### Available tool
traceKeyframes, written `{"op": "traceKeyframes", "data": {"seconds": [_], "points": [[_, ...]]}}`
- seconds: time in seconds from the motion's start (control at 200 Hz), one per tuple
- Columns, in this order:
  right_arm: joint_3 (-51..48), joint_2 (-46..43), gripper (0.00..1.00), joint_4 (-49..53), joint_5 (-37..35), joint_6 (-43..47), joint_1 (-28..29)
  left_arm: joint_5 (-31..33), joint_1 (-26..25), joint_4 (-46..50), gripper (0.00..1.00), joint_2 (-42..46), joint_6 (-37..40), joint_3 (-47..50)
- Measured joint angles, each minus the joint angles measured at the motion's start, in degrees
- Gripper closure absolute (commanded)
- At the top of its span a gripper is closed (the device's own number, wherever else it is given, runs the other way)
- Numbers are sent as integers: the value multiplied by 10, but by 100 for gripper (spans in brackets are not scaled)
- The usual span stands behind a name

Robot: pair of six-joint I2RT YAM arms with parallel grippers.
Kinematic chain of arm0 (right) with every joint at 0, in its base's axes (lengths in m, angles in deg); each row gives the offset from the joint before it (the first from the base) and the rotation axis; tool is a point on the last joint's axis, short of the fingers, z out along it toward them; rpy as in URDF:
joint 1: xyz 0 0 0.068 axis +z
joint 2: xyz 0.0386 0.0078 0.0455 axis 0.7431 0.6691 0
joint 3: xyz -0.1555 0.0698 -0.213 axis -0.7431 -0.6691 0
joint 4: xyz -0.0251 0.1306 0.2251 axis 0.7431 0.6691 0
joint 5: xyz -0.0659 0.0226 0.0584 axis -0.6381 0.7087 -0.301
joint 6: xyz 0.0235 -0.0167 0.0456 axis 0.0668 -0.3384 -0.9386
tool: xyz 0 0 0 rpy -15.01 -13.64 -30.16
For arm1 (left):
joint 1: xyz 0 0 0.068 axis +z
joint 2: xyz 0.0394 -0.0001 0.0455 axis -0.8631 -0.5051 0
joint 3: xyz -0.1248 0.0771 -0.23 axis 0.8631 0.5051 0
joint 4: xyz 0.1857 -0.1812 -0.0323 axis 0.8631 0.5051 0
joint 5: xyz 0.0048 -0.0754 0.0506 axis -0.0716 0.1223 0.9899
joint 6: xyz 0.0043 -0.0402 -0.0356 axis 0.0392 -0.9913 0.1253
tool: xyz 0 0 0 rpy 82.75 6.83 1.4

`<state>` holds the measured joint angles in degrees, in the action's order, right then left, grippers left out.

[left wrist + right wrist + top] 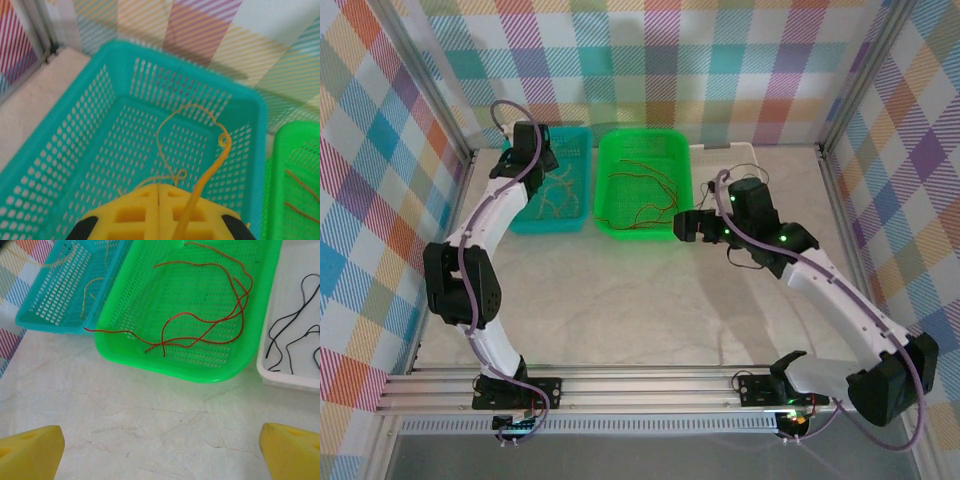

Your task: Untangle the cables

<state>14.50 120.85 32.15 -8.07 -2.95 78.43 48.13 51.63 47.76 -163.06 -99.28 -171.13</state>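
Observation:
My left gripper moves down and back next, to let go of the cable there.
My left gripper (158, 186) hangs over the teal basket (75, 150), its yellow fingers shut on a yellow-tan cable (219, 150) that curls up from the tips in a loop. In the top view the left gripper (525, 150) is at that basket's far left corner. More yellow-tan cables (90, 287) lie in the teal basket (50, 305). Red-orange cables (200, 315) lie loosely crossed in the green basket (165, 367), one end trailing over its left rim. My right gripper (162, 432) stands open above bare table, in front of the green basket (645, 185).
A white tray (272, 377) to the right of the green basket holds thin black cables (295, 335). Metal frame posts and checkered cloth walls enclose the table. Marbled tabletop (620, 300) stretches between the baskets and the arm bases.

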Motion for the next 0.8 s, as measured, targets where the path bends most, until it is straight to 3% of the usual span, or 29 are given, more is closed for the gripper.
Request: {"op": "traceKeyframes", "data": {"seconds": [0.285, 0.49, 0.8], "points": [[-24, -73, 0, 46, -21, -15, 0, -30, 0, 77, 97, -38, -66, 25], [-33, -124, 0, 82, -25, -28, 0, -34, 0, 107, 53, -41, -79, 30], [-45, -189, 0, 127, -44, -48, 0, -45, 0, 148, 8, -17, -88, 38]]}}
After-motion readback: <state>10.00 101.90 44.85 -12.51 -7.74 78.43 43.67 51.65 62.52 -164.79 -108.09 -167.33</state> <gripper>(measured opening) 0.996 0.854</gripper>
